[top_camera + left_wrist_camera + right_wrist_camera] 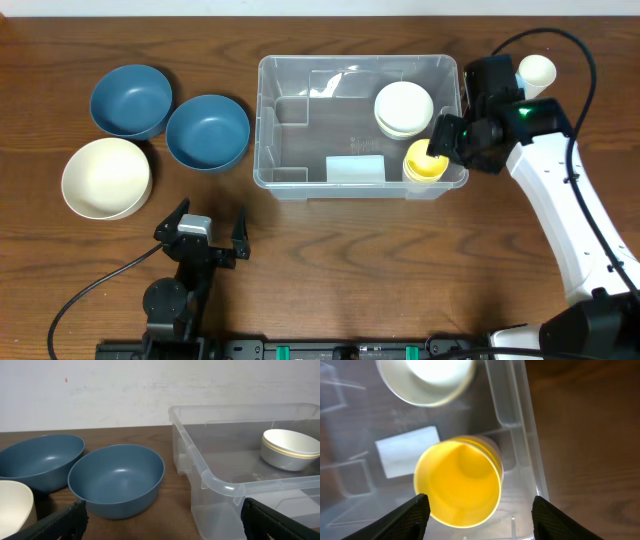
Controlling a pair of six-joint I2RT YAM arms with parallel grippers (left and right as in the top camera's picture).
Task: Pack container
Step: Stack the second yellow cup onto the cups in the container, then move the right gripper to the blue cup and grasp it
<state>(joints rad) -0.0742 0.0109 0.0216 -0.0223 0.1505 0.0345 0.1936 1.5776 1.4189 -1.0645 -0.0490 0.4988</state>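
The right gripper moves outward from the yellow cup (424,160) and down to the light blue cup's rim next, because that cup still stands outside the container.
The clear plastic container (262,120) stands at the table's middle; it also shows in the left wrist view (220,482) and the right wrist view (512,405). Inside it are stacked white bowls (403,107) at the back right, a yellow cup (424,160) in the front right corner, and a whitish label (354,169). My right gripper (447,140) hovers over the yellow cup (460,485), jaws (481,517) partly open around it, not gripping. My left gripper (205,232) is open and empty near the front edge, its jaws (165,525) facing a blue bowl and the container's corner.
Two blue bowls (131,100) (207,131) and a cream bowl (106,177) sit left of the container. A white rounded object (537,70) lies at the back right behind my right arm.
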